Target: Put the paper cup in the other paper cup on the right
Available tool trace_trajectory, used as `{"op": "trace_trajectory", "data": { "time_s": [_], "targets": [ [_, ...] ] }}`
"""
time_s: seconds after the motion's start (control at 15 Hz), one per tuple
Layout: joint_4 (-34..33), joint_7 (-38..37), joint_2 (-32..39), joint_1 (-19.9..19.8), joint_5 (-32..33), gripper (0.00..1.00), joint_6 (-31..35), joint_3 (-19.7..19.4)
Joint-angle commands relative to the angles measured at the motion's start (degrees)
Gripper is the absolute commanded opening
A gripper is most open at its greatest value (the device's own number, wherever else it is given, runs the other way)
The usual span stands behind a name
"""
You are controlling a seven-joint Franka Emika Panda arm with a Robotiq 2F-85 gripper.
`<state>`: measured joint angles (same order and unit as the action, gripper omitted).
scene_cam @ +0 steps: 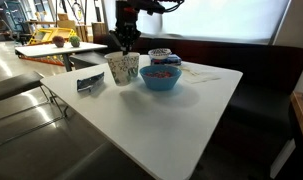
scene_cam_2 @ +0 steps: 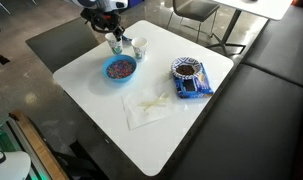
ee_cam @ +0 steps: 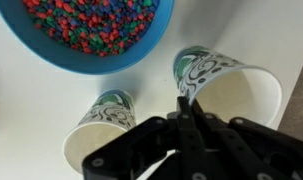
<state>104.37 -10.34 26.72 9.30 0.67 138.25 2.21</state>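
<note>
The paper cup goes up, across, then down over the other paper cup's opening (scene_cam_2: 139,42) (ee_cam: 94,146) next for release of its rim, as that upright cup is empty.
Two small speckled paper cups stand close together next to the blue bowl. In the wrist view my gripper (ee_cam: 186,108) has its fingers pressed together on the rim of the paper cup (ee_cam: 226,85), which looks tilted. The other paper cup (ee_cam: 101,125) stands upright just beside it, apart from the fingers. In an exterior view the gripper (scene_cam_2: 115,36) sits right on top of the paper cup (scene_cam_2: 117,46), with the other paper cup (scene_cam_2: 139,47) next to it. In an exterior view the gripper (scene_cam: 124,44) hangs over the cups (scene_cam: 122,68).
A blue bowl (scene_cam_2: 120,69) of coloured candies, also in the wrist view (ee_cam: 86,30), stands beside the cups. A dark blue snack packet (scene_cam_2: 189,78) and a white napkin (scene_cam_2: 149,108) lie on the white table (scene_cam_2: 211,110). Chairs and a dark bench surround it.
</note>
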Motion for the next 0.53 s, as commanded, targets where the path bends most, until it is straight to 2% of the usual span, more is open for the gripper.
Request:
{"op": "trace_trajectory", "data": {
  "time_s": [0.0,0.13,0.27,0.47],
  "targets": [
    [-2.0,0.5,-4.5,-1.1,-2.8,0.01,-4.9,1.6],
    [-4.8,-0.3,-5.1,-1.9,-4.9,0.01,-5.2,1.6],
    [-7.5,-2.1,-4.7,-2.3,-5.8,0.01,-2.2,0.7],
    [-10.7,-4.8,-3.5,-2.8,-4.7,0.01,0.5,-1.0]
  ]
}}
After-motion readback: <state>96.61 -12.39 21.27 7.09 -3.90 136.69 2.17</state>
